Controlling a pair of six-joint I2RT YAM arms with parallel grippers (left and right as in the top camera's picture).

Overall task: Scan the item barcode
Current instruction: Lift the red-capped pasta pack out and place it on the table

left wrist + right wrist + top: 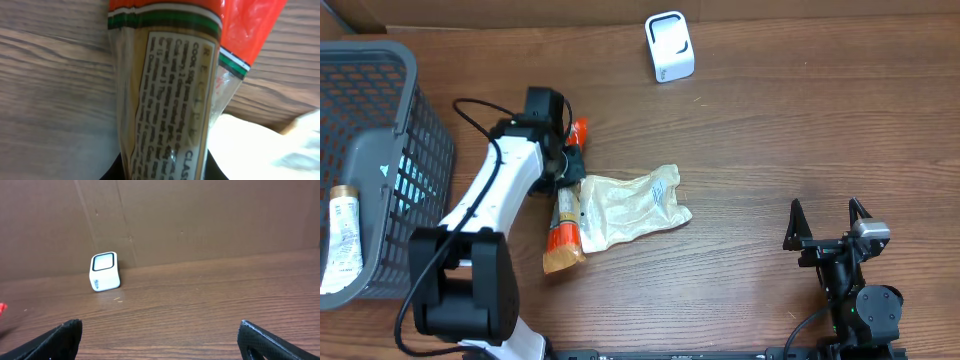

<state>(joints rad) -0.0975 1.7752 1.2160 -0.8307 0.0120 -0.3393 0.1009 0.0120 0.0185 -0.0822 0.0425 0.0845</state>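
The left gripper should move right in the overhead view toward the cream bag [610, 206] and release the packet [563, 232], since only recipe print shows.
A long clear spaghetti packet [563, 232] with orange-red ends lies lengthwise on the wooden table, left of centre. My left gripper [566, 168] is shut on the packet's upper half. In the left wrist view the packet [170, 90] fills the middle, its printed recipe label facing the camera, and my left gripper [162, 174] clamps it from both sides at the bottom edge. No barcode shows. The white barcode scanner [669, 46] stands at the table's far edge; the right wrist view shows the scanner [104, 271] too. My right gripper [828, 224] is open and empty at the front right [160, 342].
A crumpled cream plastic bag [632, 206] lies against the packet's right side. A grey plastic basket [380, 150] stands at the left edge with a white tube [344, 232] inside. A cardboard wall [200, 215] backs the table.
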